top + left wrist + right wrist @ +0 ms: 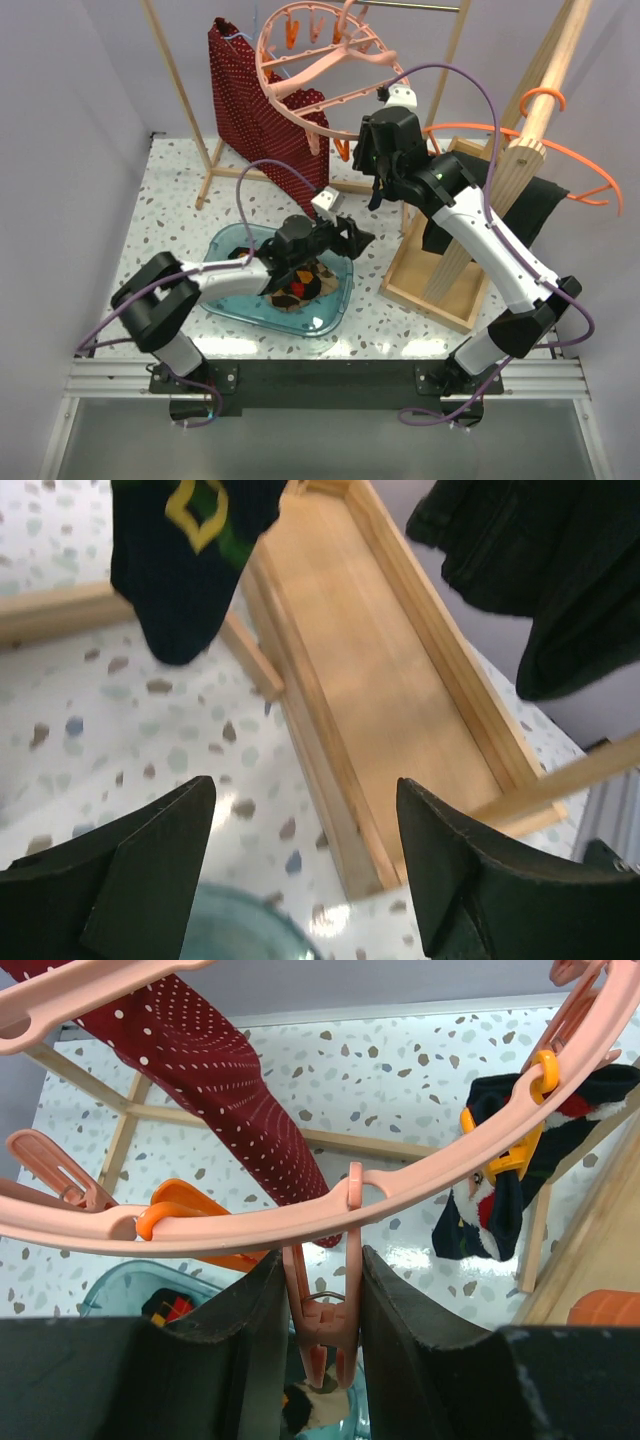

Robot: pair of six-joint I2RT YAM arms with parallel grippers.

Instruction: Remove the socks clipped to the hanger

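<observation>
The navy sock's lower end [376, 196] [182, 625] still hangs out there and dangles free, so the left gripper needs to reach outward and close on it next.
The salmon-pink hanger [318, 62] hangs at the back; its ring [420, 1180] crosses the right wrist view. My right gripper [374, 162] [322, 1272] is shut on a pink peg [335, 1325] under that ring, and the peg's lower jaws hold nothing. A dark navy sock [497, 1205] with red and white marks hangs from an orange peg [515, 1155] to the right. In the left wrist view a navy sock [185, 575] with a yellow diamond hangs ahead. My left gripper [355, 240] [305, 790] is open and empty over the basin's far rim. Several socks [300, 287] lie in the basin.
The blue-green basin [228, 300] [120, 1285] sits in front of the left arm. A red white-dotted garment [250, 95] [225, 1090] hangs at the back left. A wooden rack base [440, 285] [390, 690], black cloth [535, 205] [520, 570] and thin orange hanger [575, 160] stand right.
</observation>
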